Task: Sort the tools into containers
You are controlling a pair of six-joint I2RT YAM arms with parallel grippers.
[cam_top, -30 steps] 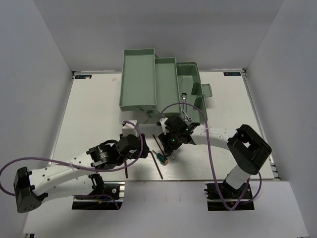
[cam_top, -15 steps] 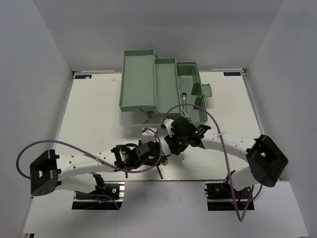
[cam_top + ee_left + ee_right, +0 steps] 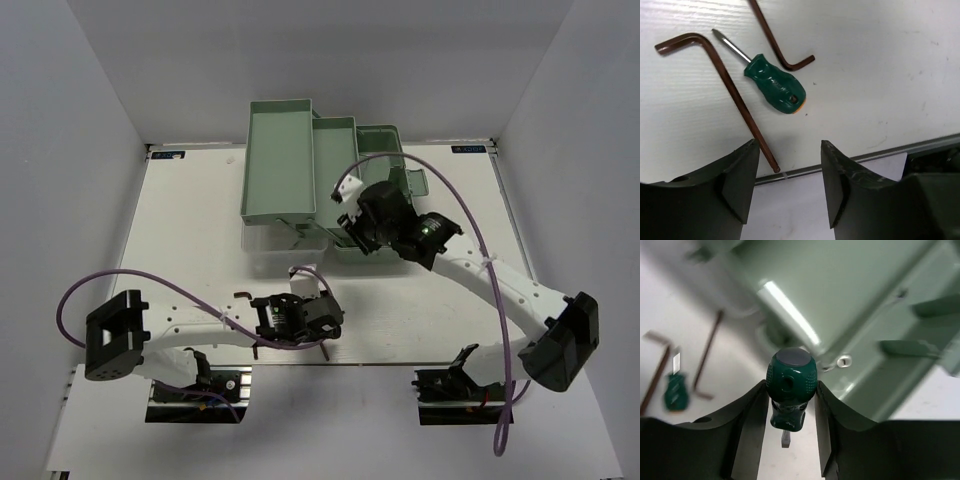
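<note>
My right gripper holds the green screwdriver. The middle tray is empty, so I need to move the screwdriver outward next, over the bottom of the middle tray (image 3: 332, 172) (image 3: 825, 295), and let go of it there.
My right gripper (image 3: 790, 386) is shut on a stubby green-handled screwdriver (image 3: 790, 377), held tip down. In the top view it (image 3: 362, 222) hangs at the near edge of the pale-green toolbox's right tray (image 3: 385, 145). My left gripper (image 3: 788, 148) is open and empty, low over the table's front edge (image 3: 322, 318). Just beyond its fingers lie a second green screwdriver (image 3: 776, 90), a long brown hex key (image 3: 727, 85) and another hex key (image 3: 777, 45). Wrenches are partly in view.
The toolbox's left tray (image 3: 280, 160) and middle tray (image 3: 335, 150) stand open at the back, with the translucent lid (image 3: 275, 240) in front of them. The table's metal front edge (image 3: 865, 157) runs right under my left gripper.
My right gripper has lifted the screwdriver off the table and carried it back to the toolbox. My left arm has swung right to the tools by the front edge.
</note>
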